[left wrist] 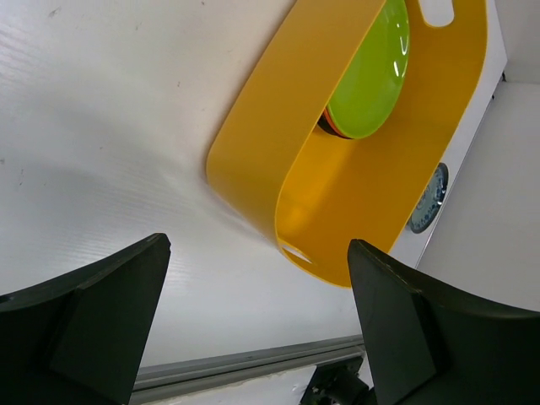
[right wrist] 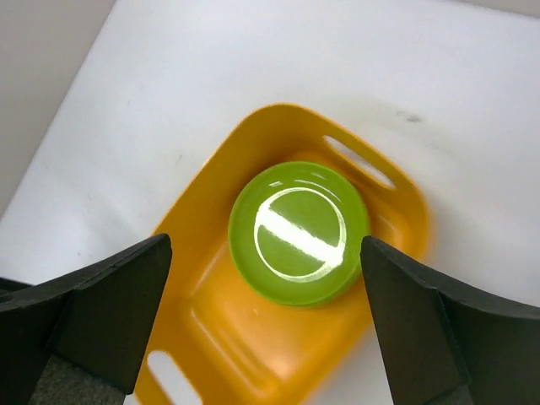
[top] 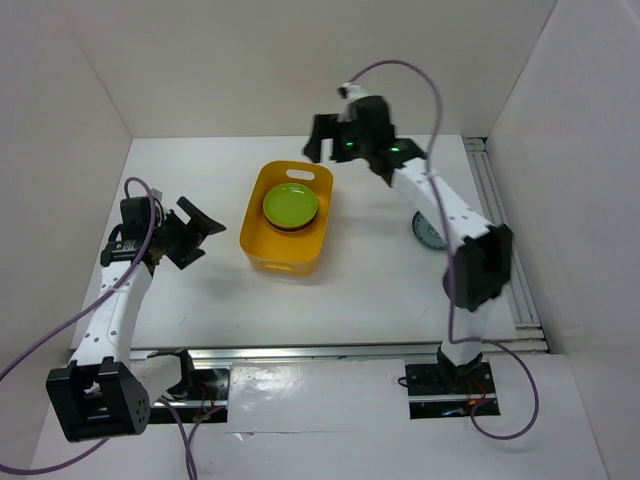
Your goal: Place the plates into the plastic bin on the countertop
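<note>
My right gripper will swing back from the bin and go down onto the blue-patterned plate's rim (top: 442,243) by the side bar, because that plate is outside the bin.
The yellow-orange plastic bin (top: 262,250) stands mid-countertop and holds a stack of plates topped by a lime green plate (top: 290,205). An orange-red plate edge (left wrist: 331,126) shows under the green one (left wrist: 371,72). A blue-patterned white plate (top: 424,231) lies on the white countertop (top: 370,290) right of the bin, partly hidden by the right arm; it also shows in the left wrist view (left wrist: 428,200). My right gripper (top: 318,137) is open and empty, high above the bin's far end, over the green plate (right wrist: 298,234). My left gripper (top: 203,232) is open and empty, left of the bin (left wrist: 253,143).
White walls enclose the countertop at left, back and right. A metal rail (top: 340,352) runs along the front edge and another rail (top: 500,230) along the right side.
</note>
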You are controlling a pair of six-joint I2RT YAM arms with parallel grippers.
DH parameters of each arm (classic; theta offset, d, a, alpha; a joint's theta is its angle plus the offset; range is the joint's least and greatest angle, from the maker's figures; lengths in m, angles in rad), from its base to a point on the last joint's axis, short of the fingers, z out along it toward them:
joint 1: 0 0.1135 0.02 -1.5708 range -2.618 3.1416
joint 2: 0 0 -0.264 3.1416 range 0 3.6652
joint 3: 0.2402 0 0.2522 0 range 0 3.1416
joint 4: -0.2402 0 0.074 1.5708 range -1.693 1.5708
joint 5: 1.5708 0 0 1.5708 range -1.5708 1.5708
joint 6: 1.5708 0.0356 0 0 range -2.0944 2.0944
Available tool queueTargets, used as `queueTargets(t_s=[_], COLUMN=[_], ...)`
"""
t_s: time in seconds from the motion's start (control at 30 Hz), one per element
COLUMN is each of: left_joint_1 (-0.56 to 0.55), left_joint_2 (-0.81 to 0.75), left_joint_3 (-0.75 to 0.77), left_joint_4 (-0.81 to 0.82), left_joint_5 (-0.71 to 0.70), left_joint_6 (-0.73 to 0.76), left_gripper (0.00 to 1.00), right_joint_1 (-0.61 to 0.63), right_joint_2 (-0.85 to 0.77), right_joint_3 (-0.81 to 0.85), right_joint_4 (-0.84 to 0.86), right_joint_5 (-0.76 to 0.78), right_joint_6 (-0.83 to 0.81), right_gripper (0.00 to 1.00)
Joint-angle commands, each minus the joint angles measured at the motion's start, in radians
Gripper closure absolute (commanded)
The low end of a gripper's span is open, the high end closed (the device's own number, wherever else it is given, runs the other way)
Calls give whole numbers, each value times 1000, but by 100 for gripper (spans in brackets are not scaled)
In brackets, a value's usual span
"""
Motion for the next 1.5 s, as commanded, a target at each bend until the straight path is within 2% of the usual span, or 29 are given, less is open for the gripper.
queueTargets(t_s=[0.0, 0.03, 0.07, 0.1, 0.17, 0.2, 0.27, 0.33, 0.43, 0.57, 0.63, 0.7, 0.8, 0.97, 1.13, 1.3, 1.33, 1.43, 1.47], left_joint_1=[6, 6, 6, -4, -4, -4, -13, -13, -22, -33, -33, -33, -33, -5, 45, 67, 67, 76, 76], left_joint_2=[19, 20, 35, 50, 69, 87, 107, 125, 148, 148, 148, 139, 101, 78, 78, 69, 69, 79, 79], left_joint_3=[-9, -9, -9, -9, -9, -9, -9, -9, -9, -18, -18, -18, -18, 11, 49, 83, 97, 127, 128], left_joint_4=[80, 104, 114, 123, 152, 163, 177, 189, 210, 223, 223, 223, 203, 90, -30, -76, -76, -102, -102], left_joint_5=[45, 54, 64, 64, 64, 77, 78, 90, 113, 122, 134, 134, 119, 18, -88, -134, -149, -160, -160], left_joint_6=[-8, -20, -29, -30, -40, -40, -40, -50, -50, -40, -40, -40, -31, -31, -60, -71, -71, -71, -71], left_gripper=[0, 0, 0, 0, 0, 0, 0, 0, 0, 0, 0, 0, 0, 0, 0, 0, 0, 0, 0], right_joint_1=[-219, -274, -370, -421, -562, -598, -636, -647, -698, -733, -779, -802, -802, -802, -802, -802, -802, -793, -793], right_joint_2=[-323, -367, -465, -514, -649, -691, -766, -857, -918, -918, -894, -885, -799, -647, -549, -501, -484, -434, -422], right_joint_3=[-282, -372, -463, -664, -846, -991, -1093, -1192, -1249, -1290, -1316, -1368, -1361, -1342, -1342, -1376, -1391, -1392, -1381], right_joint_4=[48, 48, 48, 71, 97, 126, 126, 109, 120, 180, 248, 391, 444, 500, 539, 623, 640, 651, 651], right_joint_5=[110, 122, 204, 232, 233, 219, 252, 372, 385, 385, 296, 221, 196, 196, 174, 132, 121, 112, 112], right_joint_6=[91, 113, 163, 188, 266, 282, 318, 378, 417, 426, 426, 426, 454, 440, 405, 405, 395, 395, 395], right_gripper=[0, 0, 0, 0, 0, 0, 0, 0, 0, 2, 2, 3, 4, 7, 16, 26, 32, 35, 45])
